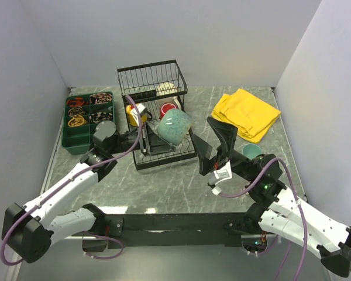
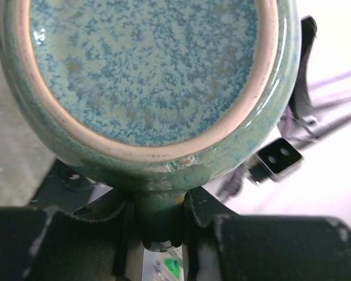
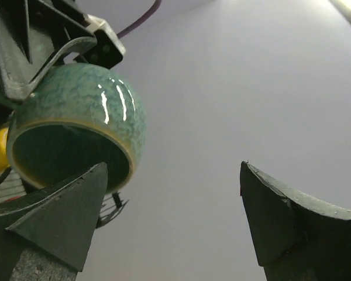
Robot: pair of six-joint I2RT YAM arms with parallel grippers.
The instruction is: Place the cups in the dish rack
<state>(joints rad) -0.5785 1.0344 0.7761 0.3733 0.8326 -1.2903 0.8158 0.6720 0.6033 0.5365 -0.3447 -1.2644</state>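
My left gripper turns fingers-down next, then lowers the tilted teal cup from above the rack (image 1: 141, 75) onto the wires beside the yellow cup.
The large teal cup (image 1: 175, 127) hangs tilted over the flat tray part of the black wire dish rack (image 1: 141, 75). My left gripper (image 1: 152, 139) is shut on its handle. In the left wrist view the cup's speckled base (image 2: 146, 64) fills the frame, and the handle (image 2: 158, 216) sits between the fingers of the left gripper (image 2: 158, 205). My right gripper (image 1: 201, 130) stands wide open just right of the cup, holding nothing. The right wrist view shows the right gripper (image 3: 172, 175) pointing up, with the teal cup (image 3: 88, 111) to its upper left. A small teal cup (image 1: 251, 151) sits on the table by the right arm.
A yellow cup (image 1: 134, 112) and a red cup (image 1: 168, 109) sit in the rack, and a cream cup (image 1: 165, 89) in its tall basket. A dark green compartment tray (image 1: 76, 139) stands at the left. A yellow cloth (image 1: 245, 113) lies at the back right.
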